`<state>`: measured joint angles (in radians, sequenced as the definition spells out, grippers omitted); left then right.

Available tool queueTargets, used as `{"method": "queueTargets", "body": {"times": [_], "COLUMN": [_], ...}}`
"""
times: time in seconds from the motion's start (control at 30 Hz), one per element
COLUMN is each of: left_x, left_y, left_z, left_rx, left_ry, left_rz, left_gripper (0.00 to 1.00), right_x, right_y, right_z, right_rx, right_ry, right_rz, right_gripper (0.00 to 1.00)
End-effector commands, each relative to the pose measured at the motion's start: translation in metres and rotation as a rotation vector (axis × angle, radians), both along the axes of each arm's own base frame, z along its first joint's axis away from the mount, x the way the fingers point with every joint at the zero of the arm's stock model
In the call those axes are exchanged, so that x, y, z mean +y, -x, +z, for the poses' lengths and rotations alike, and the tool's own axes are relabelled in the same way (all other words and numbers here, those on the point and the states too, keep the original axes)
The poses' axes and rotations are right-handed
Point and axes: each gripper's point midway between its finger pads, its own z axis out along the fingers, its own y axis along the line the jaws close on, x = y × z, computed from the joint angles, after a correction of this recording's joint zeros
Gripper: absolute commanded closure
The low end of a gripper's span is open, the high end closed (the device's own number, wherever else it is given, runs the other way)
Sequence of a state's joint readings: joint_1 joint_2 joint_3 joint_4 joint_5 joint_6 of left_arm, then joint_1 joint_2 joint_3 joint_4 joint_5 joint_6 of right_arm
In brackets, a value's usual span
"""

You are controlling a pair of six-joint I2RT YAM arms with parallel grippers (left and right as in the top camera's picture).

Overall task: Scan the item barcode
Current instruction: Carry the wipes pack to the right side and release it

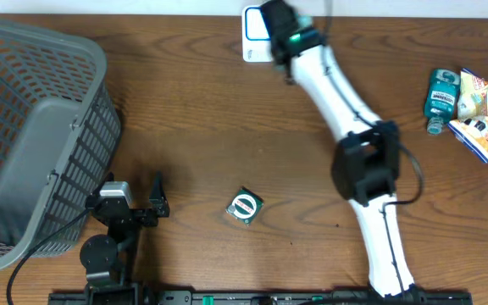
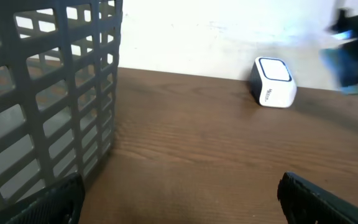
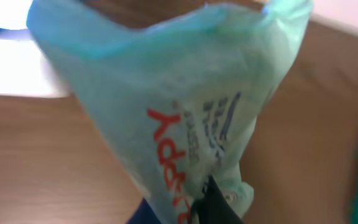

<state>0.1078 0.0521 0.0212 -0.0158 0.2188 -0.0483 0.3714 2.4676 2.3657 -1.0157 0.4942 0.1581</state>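
My right gripper will next lower the packet onto the bare wood beside the teal bottle and snack packets, away from the scanner (image 1: 253,36).
My right gripper (image 1: 280,27) reaches to the table's far edge and is shut on a pale green packet (image 3: 185,106) with red lettering. Two dark fingertips (image 3: 219,202) pinch the packet's lower end. The packet hangs just beside the white barcode scanner (image 1: 253,36), which has a blue-rimmed face (image 2: 272,81). No barcode on the packet is visible. My left gripper (image 1: 134,191) stays raised above the front of the table, open, with bare wood in view between its fingers (image 2: 316,199).
A grey mesh basket (image 1: 32,135) fills the left side, close to my left gripper. A small square green packet with a round white label (image 1: 245,207) lies mid-table. A teal bottle (image 1: 440,97) and several snack packets (image 1: 479,110) sit at the far right.
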Motion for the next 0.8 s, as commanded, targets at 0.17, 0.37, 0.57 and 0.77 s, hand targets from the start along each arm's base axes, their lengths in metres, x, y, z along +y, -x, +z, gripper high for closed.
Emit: {"method": "queueTargets", "body": {"times": [0.17,0.37,0.57,0.77], "left_x": [-0.002,-0.002,-0.002,-0.002], "left_y": [0.001,0.001,0.001,0.001], "left_z": [-0.016,-0.016,-0.016,-0.016], "left_rx": [0.047,0.047,0.047,0.047], "left_ry": [0.004,0.004,0.004,0.004], "left_rz": [-0.012,-0.012,-0.012,-0.012], "left_gripper": [0.02,0.03,0.02,0.02], "right_x": [-0.175,-0.239,-0.214,-0.133], "right_y": [0.028,0.062,0.086,0.113], "right_z": [-0.025,-0.036,-0.003,0.048], "right_rx": [0.112,0.172,0.262,0.346], "right_ry": [0.045,0.027,-0.215,-0.466], "right_rz": [-0.437,-0.651,-0.660,-0.519], "right_gripper": [0.99,0.80,0.01,0.01]}}
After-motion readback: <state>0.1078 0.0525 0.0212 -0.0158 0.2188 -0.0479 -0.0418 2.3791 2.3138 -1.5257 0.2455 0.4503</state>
